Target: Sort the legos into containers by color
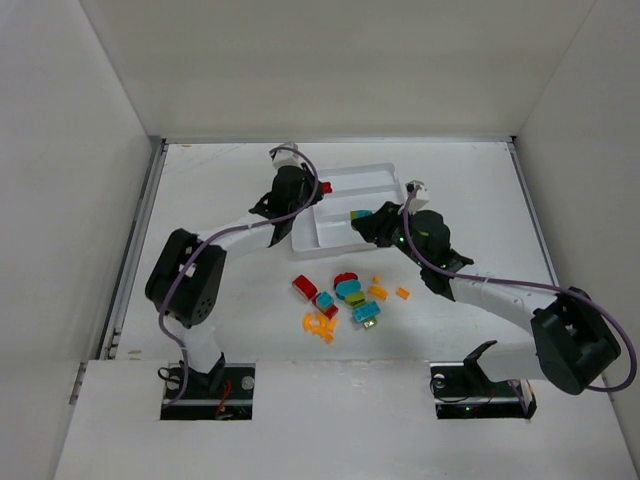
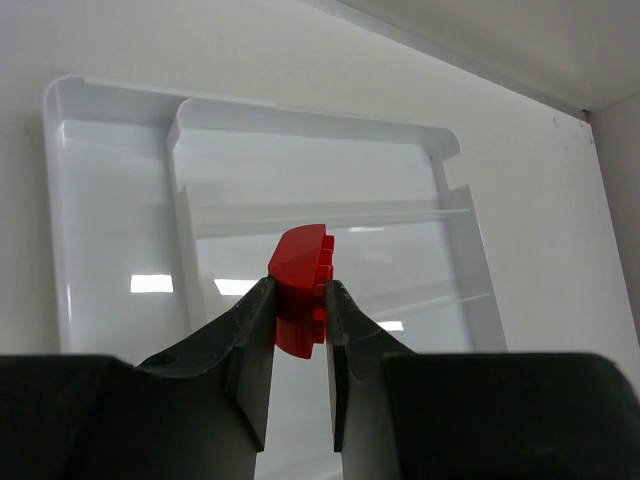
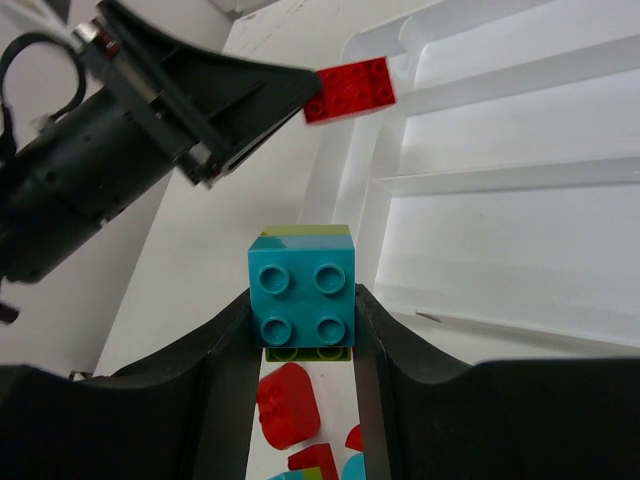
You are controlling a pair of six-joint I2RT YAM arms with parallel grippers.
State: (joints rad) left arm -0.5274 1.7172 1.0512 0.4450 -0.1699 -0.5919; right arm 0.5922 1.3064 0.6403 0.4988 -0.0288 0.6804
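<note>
My left gripper moves the red brick (image 2: pixel 300 285) a little outward and down over the tray's far section next, since that section is empty.
The white tray (image 1: pixel 385 178) lies at the middle back, and all its compartments that show hold nothing. My left gripper (image 1: pixel 318 188) is shut on a red brick (image 2: pixel 300 285) and holds it above the tray's left part (image 2: pixel 120 250). That red brick also shows in the right wrist view (image 3: pixel 350 90). My right gripper (image 1: pixel 362 216) is shut on a teal-blue brick (image 3: pixel 302 290) with a lime green brick under it, just above the tray's near edge (image 3: pixel 480 305). Loose red, orange, teal and green bricks (image 1: pixel 345 300) lie in front of the tray.
White walls close in the table on the left, back and right. The two arms reach toward each other over the tray, with the left arm's black wrist (image 3: pixel 120 150) close to my right gripper.
</note>
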